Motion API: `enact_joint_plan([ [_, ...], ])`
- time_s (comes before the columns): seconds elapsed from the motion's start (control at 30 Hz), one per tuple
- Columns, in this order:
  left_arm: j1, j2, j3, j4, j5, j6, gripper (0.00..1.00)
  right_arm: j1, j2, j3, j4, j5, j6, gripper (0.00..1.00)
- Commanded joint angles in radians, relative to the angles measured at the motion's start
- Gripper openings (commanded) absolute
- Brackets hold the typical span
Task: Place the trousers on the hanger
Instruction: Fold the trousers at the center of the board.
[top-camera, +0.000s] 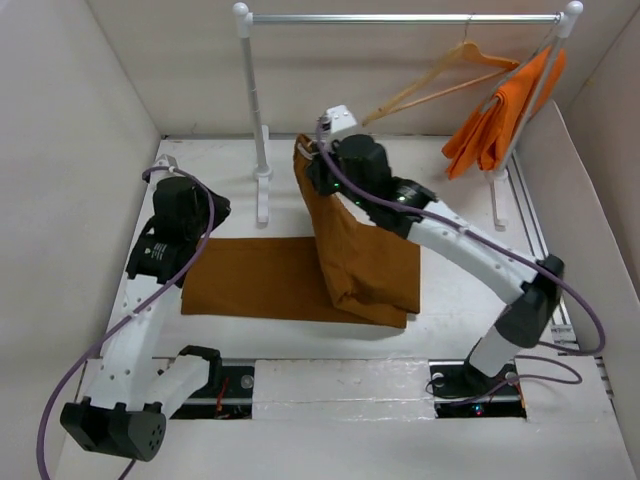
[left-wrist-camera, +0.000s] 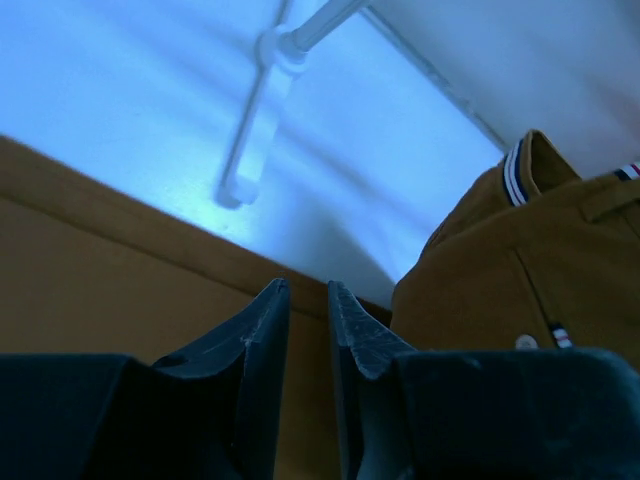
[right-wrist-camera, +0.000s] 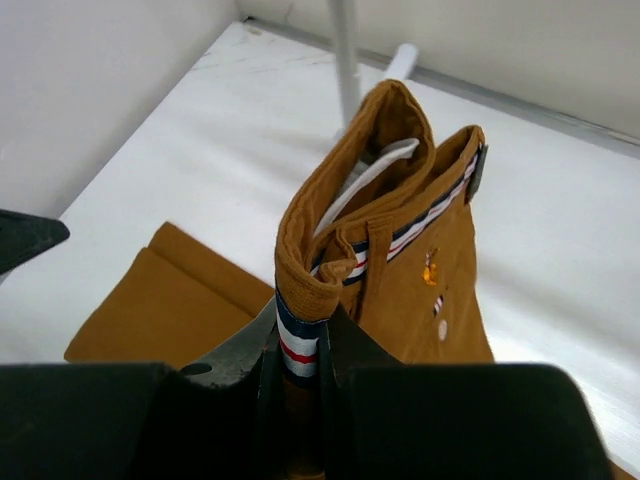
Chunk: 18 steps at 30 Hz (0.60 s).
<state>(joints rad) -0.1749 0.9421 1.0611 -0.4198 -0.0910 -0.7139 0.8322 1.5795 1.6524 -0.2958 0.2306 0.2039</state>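
Observation:
The waist of the trousers stands upright. The waistband (right-wrist-camera: 298, 350) goes left in the top view next, down onto the flat leg end (right-wrist-camera: 140, 300), and my right gripper lets go of it there.
The rust-brown trousers (top-camera: 260, 280) lie with their legs flat on the white table, and the waist end is lifted upright. My right gripper (top-camera: 318, 165) is shut on the striped inner waistband (right-wrist-camera: 298, 350) and holds it above the table. The pale buttons and the raised waist show in the right wrist view (right-wrist-camera: 420, 290). The pale wooden hanger (top-camera: 440, 78) hangs tilted from the rail at the back right, apart from the trousers. My left gripper (top-camera: 205, 215) hovers over the left end of the trouser legs. Its jaws (left-wrist-camera: 308, 290) stand a narrow gap apart with nothing between them.
The white-and-silver clothes rail (top-camera: 400, 18) spans the back; its left post and foot (top-camera: 262, 180) stand just behind the trousers and show in the left wrist view (left-wrist-camera: 245, 150). A bright orange garment (top-camera: 500, 115) hangs at the rail's right end. White walls enclose the table.

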Motion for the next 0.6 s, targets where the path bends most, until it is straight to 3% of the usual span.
enact_joint_plan([
  [0.0,0.009,-0.02,0.106,-0.092,-0.091,0.028,0.2,0.085,0.086,0.128,0.225,0.035,0.014,0.0],
  [0.17,0.009,0.001,0.319,-0.158,-0.22,0.06,0.21,0.179,0.313,0.253,0.244,-0.025,0.028,0.0],
  [0.43,0.009,0.026,0.493,-0.22,-0.315,0.074,0.23,0.309,0.614,0.521,0.236,-0.206,0.07,0.02],
  [0.47,0.009,0.024,0.51,-0.226,-0.338,0.074,0.25,0.318,0.641,0.533,0.251,-0.223,0.09,0.1],
  [0.5,0.009,0.026,0.511,-0.232,-0.346,0.074,0.25,0.329,0.675,0.546,0.265,-0.319,0.109,0.26],
  [0.53,0.009,0.024,0.513,-0.234,-0.354,0.076,0.25,0.329,0.747,0.567,0.271,-0.362,0.121,0.53],
  [0.57,0.009,0.026,0.504,-0.232,-0.374,0.076,0.25,0.329,0.787,0.634,0.235,-0.41,0.124,0.59],
])
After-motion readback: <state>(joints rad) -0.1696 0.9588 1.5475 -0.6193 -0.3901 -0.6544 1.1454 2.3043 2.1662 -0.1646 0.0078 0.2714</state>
